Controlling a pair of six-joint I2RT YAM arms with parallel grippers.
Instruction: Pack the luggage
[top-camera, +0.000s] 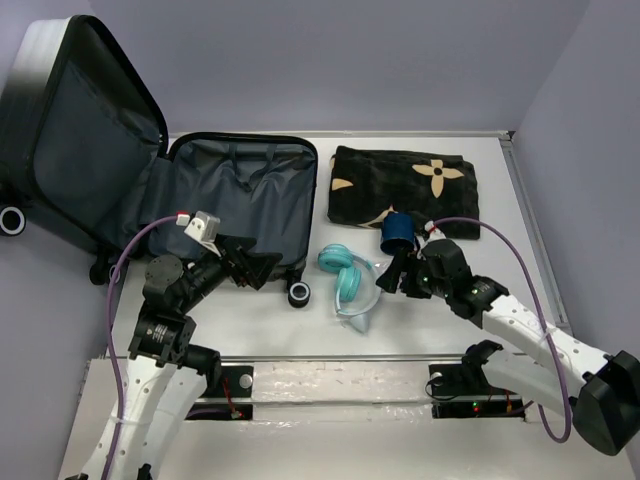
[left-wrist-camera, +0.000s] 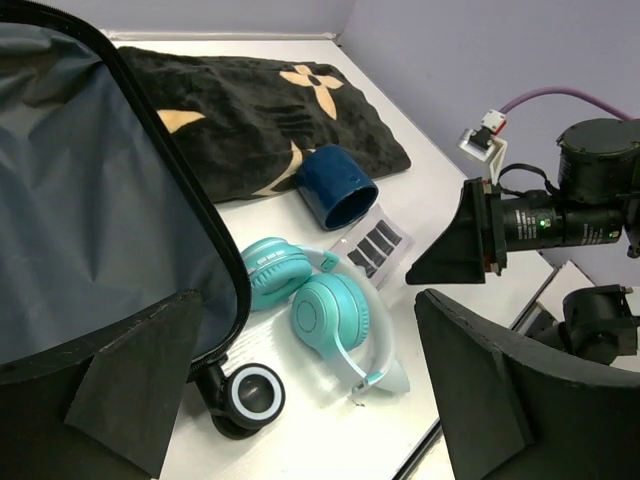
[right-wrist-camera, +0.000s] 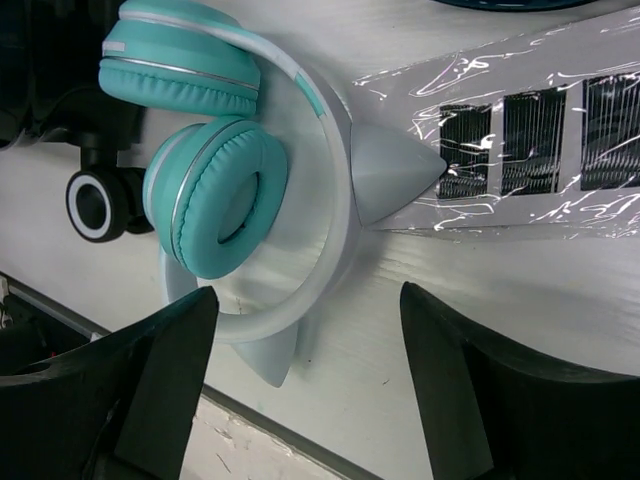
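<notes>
The right gripper goes down and left in the top view onto the headphones' headband between the cat ears next, as that slim part lies uncovered.
The luggage (top-camera: 235, 195) lies open at the left, its dark grey lining up and its lid (top-camera: 75, 130) propped upright. Teal headphones (top-camera: 345, 280) with grey cat ears lie on the table just right of its front caster wheel (top-camera: 299, 294). My left gripper (top-camera: 262, 268) hovers open over the luggage's near right corner, pointing toward the headphones (left-wrist-camera: 320, 310). My right gripper (top-camera: 393, 277) stands open just right of the headphones (right-wrist-camera: 215, 195), low over the table, with nothing between its fingers.
A blue cup (top-camera: 397, 232) lies on its side behind the right gripper, with a clear packet of black strips (left-wrist-camera: 372, 243) beside it. A folded black blanket with tan flowers (top-camera: 405, 185) lies at the back right. The table's near edge (right-wrist-camera: 250, 420) runs some way in front of the right fingers.
</notes>
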